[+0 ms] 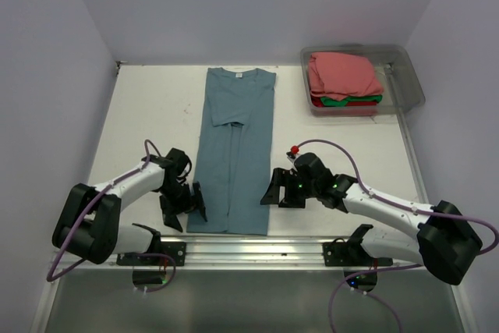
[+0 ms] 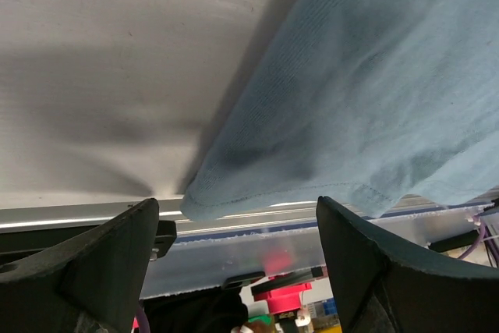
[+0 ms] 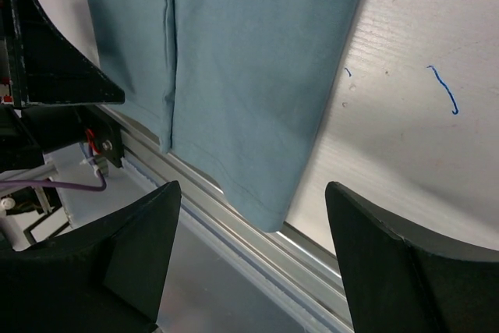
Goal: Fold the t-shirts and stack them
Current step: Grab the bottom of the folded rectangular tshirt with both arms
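Observation:
My right gripper goes down and back toward the bar next, onto that corner. The hem's corner on its side (image 1: 263, 232) (image 3: 270, 221) lies free, reaching onto the metal bar.
A slate-blue t-shirt (image 1: 234, 146) lies flat in the middle of the table, folded lengthwise into a long strip with its collar at the far end. Its hem reaches the near metal rail. My left gripper (image 1: 184, 207) is open beside the hem's left corner (image 2: 204, 196). My right gripper (image 1: 274, 189) is open beside the hem's right corner (image 3: 269, 220). Neither holds cloth. Folded salmon-pink (image 1: 341, 74), green (image 1: 337, 101) and red (image 1: 366, 104) t-shirts lie stacked in a bin.
A clear plastic bin (image 1: 409, 76) stands at the far right of the table. A metal rail (image 1: 257, 247) runs along the near edge. White walls close in the left, right and back.

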Tool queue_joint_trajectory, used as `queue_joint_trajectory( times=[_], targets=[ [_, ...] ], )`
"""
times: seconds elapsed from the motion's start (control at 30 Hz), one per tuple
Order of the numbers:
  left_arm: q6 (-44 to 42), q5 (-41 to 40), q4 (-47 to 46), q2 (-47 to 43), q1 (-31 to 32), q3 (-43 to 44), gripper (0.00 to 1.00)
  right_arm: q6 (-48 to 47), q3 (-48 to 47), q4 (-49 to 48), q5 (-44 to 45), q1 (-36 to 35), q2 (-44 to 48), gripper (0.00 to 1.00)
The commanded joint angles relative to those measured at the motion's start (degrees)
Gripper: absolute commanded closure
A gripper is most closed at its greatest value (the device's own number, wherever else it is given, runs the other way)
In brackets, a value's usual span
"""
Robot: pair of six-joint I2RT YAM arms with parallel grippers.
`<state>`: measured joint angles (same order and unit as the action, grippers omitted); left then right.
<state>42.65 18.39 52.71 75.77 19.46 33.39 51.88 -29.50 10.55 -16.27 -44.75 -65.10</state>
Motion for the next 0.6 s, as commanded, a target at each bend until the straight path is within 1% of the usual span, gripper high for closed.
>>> queue_joint_trajectory(
  times=[0.0,0.17,0.27,0.43,0.53,0.57],
  targets=[
    [1.7,0.1,-2.3,-1.2,0.5,0.1,0.15,0.6,0.4,-1.8,-1.6,-0.2,0.9,0.22],
    [1.8,0.9,-2.6,-3.9,0.7,-0.8,0.17,3.7,2.5,-3.7,-2.5,-0.4,0.5,0.30],
    [1.8,1.3,-3.8,-3.8,1.4,-1.8,0.18,5.4,4.0,-4.4,-2.5,-0.8,0.1,0.32],
    [1.6,1.9,-5.0,-3.4,2.5,-2.7,0.20,6.8,5.1,-4.5,-1.6,-1.6,0.0,0.34],
    [1.2,2.1,-5.9,-2.6,2.6,-3.8,0.24,7.1,5.0,-4.7,-2.1,-1.7,-1.0,0.36],
    [1.1,2.3,-6.0,-2.3,2.7,-4.0,0.28,6.8,4.9,-4.6,-2.4,-1.7,-1.4,0.37]
  ],
)
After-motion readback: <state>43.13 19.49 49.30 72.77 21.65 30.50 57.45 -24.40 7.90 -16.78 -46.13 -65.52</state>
